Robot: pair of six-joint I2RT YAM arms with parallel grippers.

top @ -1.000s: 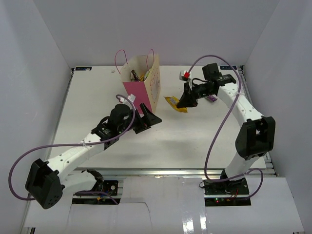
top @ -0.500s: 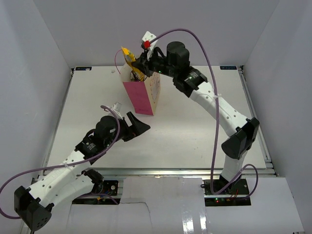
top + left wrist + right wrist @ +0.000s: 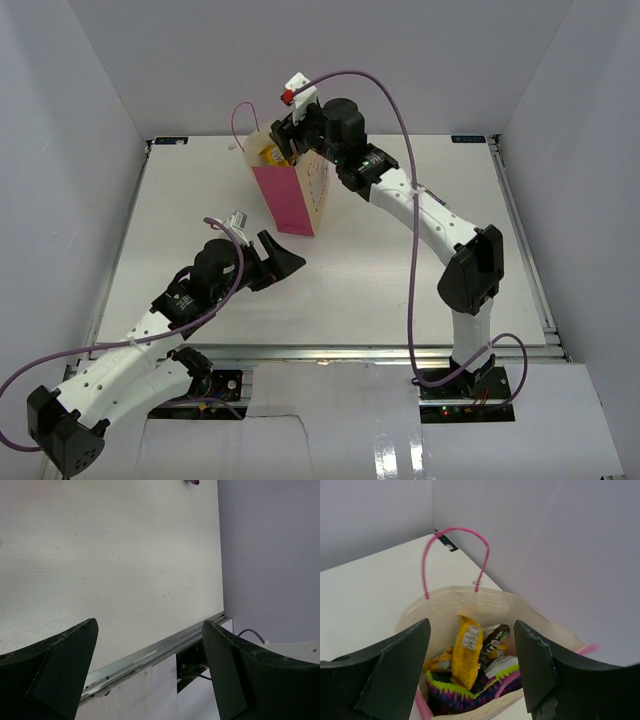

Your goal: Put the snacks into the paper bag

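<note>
I will next move my right gripper to the right in the top view, off the paper bag, and then lower it to the purple candy packet on the tabletop.
The paper bag [image 3: 288, 195], pink-fronted with cream sides, stands upright at the back of the table. My right gripper [image 3: 287, 137] hovers right over its mouth, jaws open. In the right wrist view my right gripper [image 3: 472, 665] looks at a slant into the paper bag [image 3: 470, 605]. Inside lie a yellow packet [image 3: 467, 652], a dark brown wrapper [image 3: 493, 641] and the purple chip bag [image 3: 470, 695]; neither finger touches them. My left gripper [image 3: 282, 262] stands open and empty, low over the table in front of the bag; the left wrist view of the gripper [image 3: 150, 630] shows bare table between its fingers.
White walls enclose the table [image 3: 400, 280] on three sides. Pink cord handles [image 3: 455, 555] rise above the bag's rim. A small purple object [image 3: 193, 482] shows at the top edge of the left wrist view. The metal front rail [image 3: 150, 652] runs along the near edge.
My right gripper carried a yellow packet from the table's right side up over the bag, then opened; the packet now lies in the bag. The left arm drew back from the bag.
</note>
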